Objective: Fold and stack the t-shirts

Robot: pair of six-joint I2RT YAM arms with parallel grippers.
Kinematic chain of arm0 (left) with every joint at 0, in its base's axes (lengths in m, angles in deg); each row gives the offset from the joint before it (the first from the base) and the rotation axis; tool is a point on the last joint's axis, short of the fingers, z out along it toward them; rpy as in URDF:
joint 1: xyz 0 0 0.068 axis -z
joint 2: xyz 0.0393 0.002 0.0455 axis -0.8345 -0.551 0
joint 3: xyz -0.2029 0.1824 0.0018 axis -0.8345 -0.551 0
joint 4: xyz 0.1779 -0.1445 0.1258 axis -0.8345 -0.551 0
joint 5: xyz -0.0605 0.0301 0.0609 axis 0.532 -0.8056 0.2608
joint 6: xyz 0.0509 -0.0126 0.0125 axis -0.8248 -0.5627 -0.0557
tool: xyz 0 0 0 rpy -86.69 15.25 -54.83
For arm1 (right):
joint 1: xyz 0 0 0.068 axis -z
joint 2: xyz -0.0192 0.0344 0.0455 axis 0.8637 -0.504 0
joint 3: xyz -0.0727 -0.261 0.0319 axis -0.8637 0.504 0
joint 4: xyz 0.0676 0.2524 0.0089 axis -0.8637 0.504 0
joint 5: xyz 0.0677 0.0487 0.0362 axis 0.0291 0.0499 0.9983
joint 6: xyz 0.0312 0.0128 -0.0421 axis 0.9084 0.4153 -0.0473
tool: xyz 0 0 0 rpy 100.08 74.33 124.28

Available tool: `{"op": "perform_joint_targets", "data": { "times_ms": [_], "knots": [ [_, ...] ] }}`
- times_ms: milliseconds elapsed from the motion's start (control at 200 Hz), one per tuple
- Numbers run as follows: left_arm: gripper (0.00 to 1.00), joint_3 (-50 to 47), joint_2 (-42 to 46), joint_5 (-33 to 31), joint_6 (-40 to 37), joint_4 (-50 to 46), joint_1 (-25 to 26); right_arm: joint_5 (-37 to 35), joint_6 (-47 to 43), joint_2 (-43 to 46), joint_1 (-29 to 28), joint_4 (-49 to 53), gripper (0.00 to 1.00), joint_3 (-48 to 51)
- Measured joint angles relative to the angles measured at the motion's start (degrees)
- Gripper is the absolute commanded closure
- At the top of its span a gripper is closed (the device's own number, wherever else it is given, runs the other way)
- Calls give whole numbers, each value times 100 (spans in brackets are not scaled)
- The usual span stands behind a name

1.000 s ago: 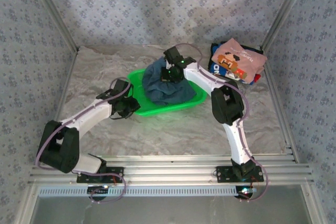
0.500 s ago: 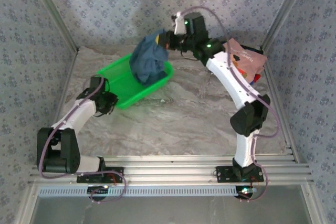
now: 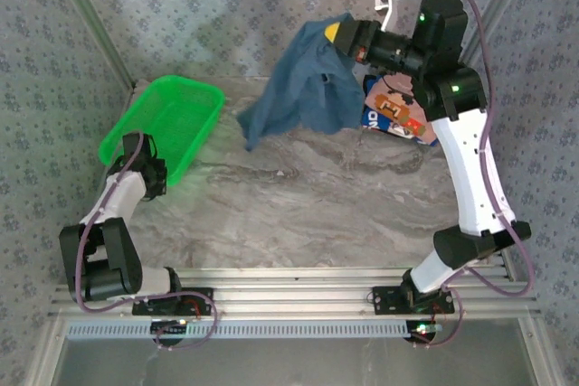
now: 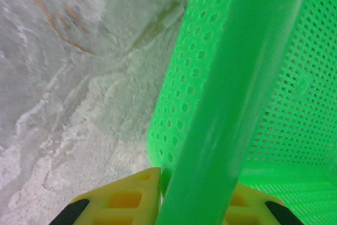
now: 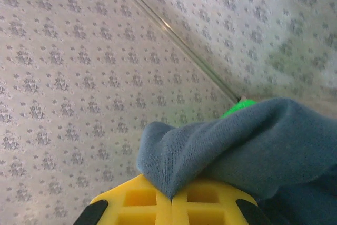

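Observation:
The basket's rim should next go toward the nearby side wall in my left gripper. My left gripper will then let go of it, and the table will be left for the hanging teal-blue t-shirt.
A dusty teal-blue t-shirt [image 3: 303,92] hangs in the air over the back of the table, pinched at its top by my right gripper [image 3: 340,35], which is shut on it. In the right wrist view the cloth [image 5: 237,140] bunches out from between the closed yellow fingers [image 5: 152,198]. A folded pink t-shirt with red-brown print [image 3: 398,108] lies on a dark blue one [image 3: 373,117] at the back right. My left gripper [image 3: 145,169] is shut on the rim of the green mesh basket [image 3: 167,124]; the rim [image 4: 231,104] runs between its yellow fingers [image 4: 126,198].
The green basket stands tilted at the far left, by the left wall. Patterned walls with metal corner posts [image 3: 90,24] close in the back and sides. The marbled tabletop [image 3: 308,205] stretches bare across the middle and front.
The right arm has lifted the teal-blue t-shirt out of the basket, up and to the right. The left arm has dragged the basket from the middle to the far left.

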Motion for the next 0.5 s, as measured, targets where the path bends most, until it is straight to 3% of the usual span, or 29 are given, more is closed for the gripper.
{"op": "perform_joint_targets", "data": {
  "times_ms": [200, 425, 460, 500],
  "knots": [
    [100, 417, -205, -516, 247, -254, -15, 621, 76, -13, 4, 492, 100, 688],
    [100, 660, -540, -603, 378, -223, -33, 1040, 59, -273, -280, 914, 100, 994],
    [91, 660, -551, -603, 382, -216, -37, 1032, -13, -339, -328, 1067, 100, 994],
    [72, 660, -573, -603, 393, -188, -37, 975, -146, -417, -374, 1272, 100, 994]
  ]
}}
